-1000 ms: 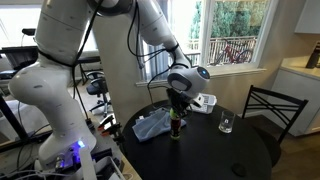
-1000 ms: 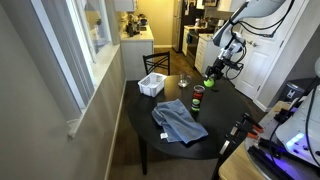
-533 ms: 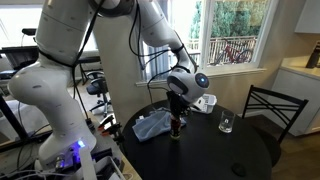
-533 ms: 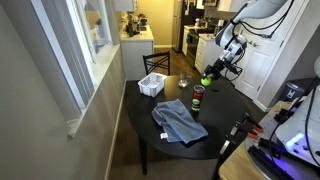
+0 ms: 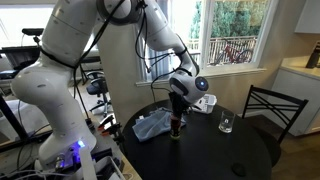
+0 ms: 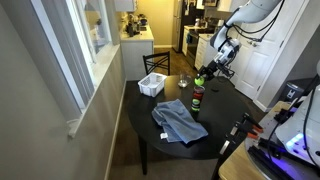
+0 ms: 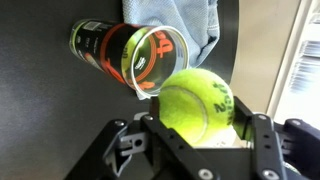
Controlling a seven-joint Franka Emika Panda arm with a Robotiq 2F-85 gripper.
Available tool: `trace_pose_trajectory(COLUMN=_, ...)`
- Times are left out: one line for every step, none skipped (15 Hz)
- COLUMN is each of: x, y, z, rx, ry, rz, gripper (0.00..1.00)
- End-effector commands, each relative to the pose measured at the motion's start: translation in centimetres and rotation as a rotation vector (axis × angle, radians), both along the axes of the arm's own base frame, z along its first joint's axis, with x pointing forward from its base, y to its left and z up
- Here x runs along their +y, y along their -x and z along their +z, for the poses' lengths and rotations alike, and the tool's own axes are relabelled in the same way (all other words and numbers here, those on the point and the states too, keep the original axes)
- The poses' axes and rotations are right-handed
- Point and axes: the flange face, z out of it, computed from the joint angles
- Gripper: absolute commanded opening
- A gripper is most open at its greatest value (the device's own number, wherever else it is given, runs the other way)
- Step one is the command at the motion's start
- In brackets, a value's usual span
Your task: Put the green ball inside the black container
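Note:
I need to carry the green ball [image 7: 196, 102] slightly over the black container's opening [image 7: 160, 59] with my gripper next. Then I open my fingers there.
In the wrist view my gripper [image 7: 197, 118] is shut on the green ball [image 7: 196, 102], a yellow-green tennis ball held between both fingers. The black container [image 7: 125, 52], a dark cup with a reddish tint and an open mouth, stands on the dark table just up and left of the ball. In both exterior views the gripper [image 5: 178, 101] [image 6: 203, 75] holds the ball [image 6: 199, 79] right above the container [image 5: 176, 126] [image 6: 198, 98], near the middle of the round table.
A blue-grey cloth [image 5: 151, 124] [image 6: 178, 121] lies beside the container. A white slotted basket [image 6: 152, 85] and a clear glass [image 5: 226, 123] stand on the round black table [image 5: 235, 155]. A black chair [image 5: 272, 108] is at the table's side.
The gripper with the ball has moved a little towards the container and now hangs over its mouth. The container, cloth, basket and glass have not moved.

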Motion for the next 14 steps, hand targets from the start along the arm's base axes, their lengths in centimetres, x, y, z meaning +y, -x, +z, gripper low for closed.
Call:
trace_pose_trajectory(x=0.9, y=-1.7, z=-1.4, rx=-0.002, ry=-0.002, rz=0.012, gripper=0.43)
trace_pose_trajectory(x=1.2, y=-2.1, z=-1.6, rx=0.000, ry=-0.003, rz=0.020, gripper=0.43)
trace_pose_trajectory(x=1.4, y=-2.3, z=-1.9, rx=0.008, ry=-0.003, rz=0.026, gripper=0.43)
trace_pose_trajectory(x=1.5, y=-2.7, z=-1.9, rx=0.013, ry=0.000, rz=0.027, gripper=0.43)
trace_pose_trajectory(x=1.5, y=-3.1, z=-1.7, rx=0.013, ry=0.001, rz=0.027, gripper=0.43)
trace_pose_trajectory(x=1.2, y=-2.3, z=-1.3, rx=0.015, ry=0.004, rz=0.024, gripper=0.43)
trace_pose_trajectory(x=1.1, y=-2.1, z=-1.1, rx=0.017, ry=0.004, rz=0.026, gripper=0.43)
trace_pose_trajectory(x=1.0, y=-1.9, z=-0.9, rx=0.018, ry=0.004, rz=0.028, gripper=0.43)
trace_pose_trajectory(x=0.8, y=-1.8, z=-0.8, rx=0.019, ry=0.004, rz=0.028, gripper=0.43)
trace_pose_trajectory(x=0.6, y=-1.6, z=-0.7, rx=0.023, ry=0.005, rz=0.029, gripper=0.43)
trace_pose_trajectory(x=0.5, y=-1.4, z=-0.6, rx=0.027, ry=0.004, rz=0.031, gripper=0.43)
trace_pose_trajectory(x=0.3, y=-1.3, z=-0.5, rx=0.031, ry=0.006, rz=0.031, gripper=0.43)
trace_pose_trajectory(x=0.1, y=-1.2, z=-0.3, rx=0.035, ry=0.003, rz=0.035, gripper=0.43)
trace_pose_trajectory(x=0.0, y=-1.1, z=-0.2, rx=0.036, ry=-0.002, rz=0.038, gripper=0.43)
